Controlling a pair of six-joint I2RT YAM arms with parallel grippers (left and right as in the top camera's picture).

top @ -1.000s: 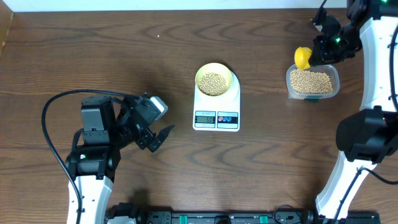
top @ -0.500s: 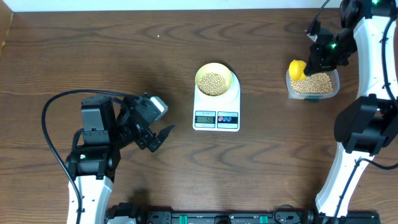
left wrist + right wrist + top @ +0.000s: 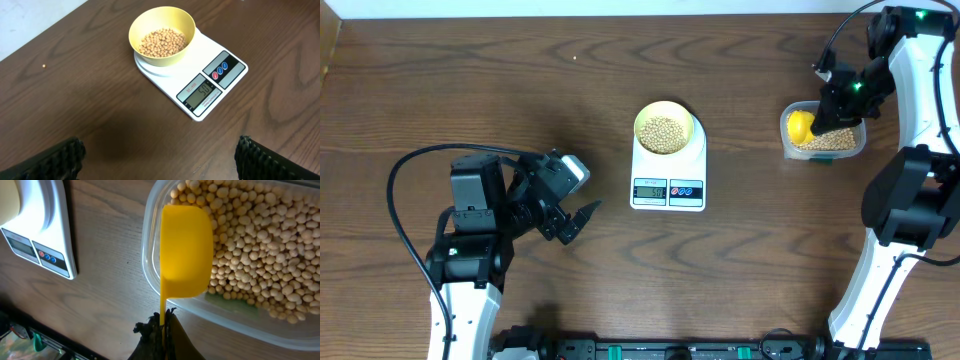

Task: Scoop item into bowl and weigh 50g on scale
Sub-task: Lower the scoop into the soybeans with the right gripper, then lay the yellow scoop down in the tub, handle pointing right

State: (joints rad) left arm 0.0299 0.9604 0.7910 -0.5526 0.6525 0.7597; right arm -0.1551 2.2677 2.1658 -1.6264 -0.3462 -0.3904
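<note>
The display (image 3: 201, 93) already shows the asked weight, so the right gripper must next move away from the scale, lower the scoop onto the tub's beans and let go of the scoop's handle.
The pale yellow-green bowl (image 3: 664, 130) (image 3: 161, 31) holds a layer of tan beans (image 3: 163, 41) and stands on the white scale (image 3: 668, 182) (image 3: 210, 75) at the table's middle. The scale's display (image 3: 201, 93) shows digits. More beans (image 3: 260, 245) fill the clear tub (image 3: 824, 146) at the right. My right gripper (image 3: 834, 108) (image 3: 163, 324) is shut on the thin handle of the yellow scoop (image 3: 801, 126) (image 3: 186, 250), which hangs over the tub's left rim. My left gripper (image 3: 582, 217) (image 3: 160, 165) stands open and empty over bare wood, left of the scale.
A single stray bean (image 3: 44, 66) lies on the wood far left of the bowl. The tub's rim (image 3: 150, 265) sits well apart from the scale's right side. The table's back edge (image 3: 620, 14) runs along the top.
My right gripper has carried the yellow scoop from behind the tub's left corner forward and over the tub. The left arm, bowl and scale have not moved.
</note>
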